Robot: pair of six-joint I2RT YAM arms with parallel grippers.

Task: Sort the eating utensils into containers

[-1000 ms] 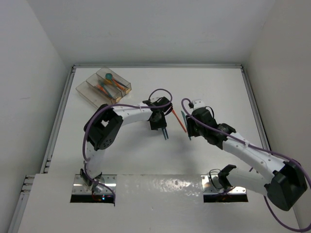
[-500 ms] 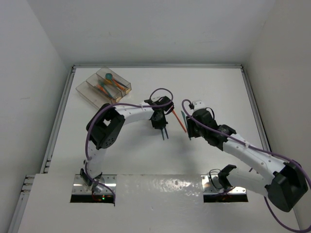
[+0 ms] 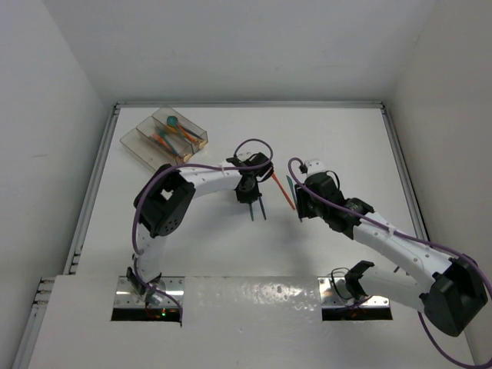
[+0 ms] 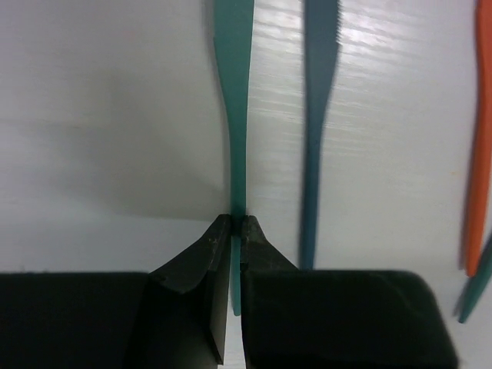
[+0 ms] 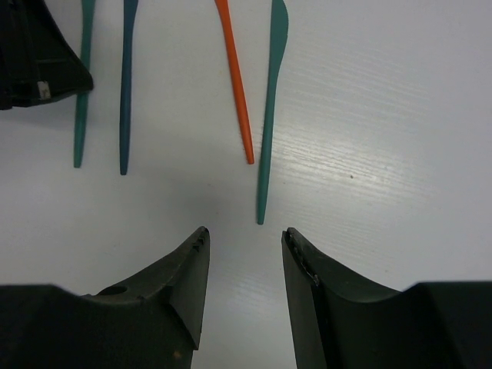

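My left gripper will next lift the teal utensil outward to the tray, then lower it into the empty section nearest the tray's side (image 3: 144, 150).
My left gripper (image 3: 250, 198) is shut on the handle of a teal utensil (image 4: 234, 115), which shows between its fingertips in the left wrist view (image 4: 237, 224) and points away over the table. A blue knife (image 4: 317, 138) lies just right of it. An orange utensil (image 5: 234, 84) and a teal knife (image 5: 270, 115) lie further right. My right gripper (image 5: 244, 234) is open and empty, its jaws just short of the teal knife's handle end. The clear three-compartment tray (image 3: 137, 143) stands at the far left and holds several utensils.
White walls close in the table on the left, back and right. In the top view the teal utensil (image 3: 251, 212), blue knife (image 3: 264, 209) and orange utensil (image 3: 283, 191) lie between the two arms. My left gripper (image 5: 31, 61) shows at the right wrist view's top left.
My left gripper has shifted slightly left with the teal utensil, so it now sits apart from the blue knife. The right arm has hardly moved.
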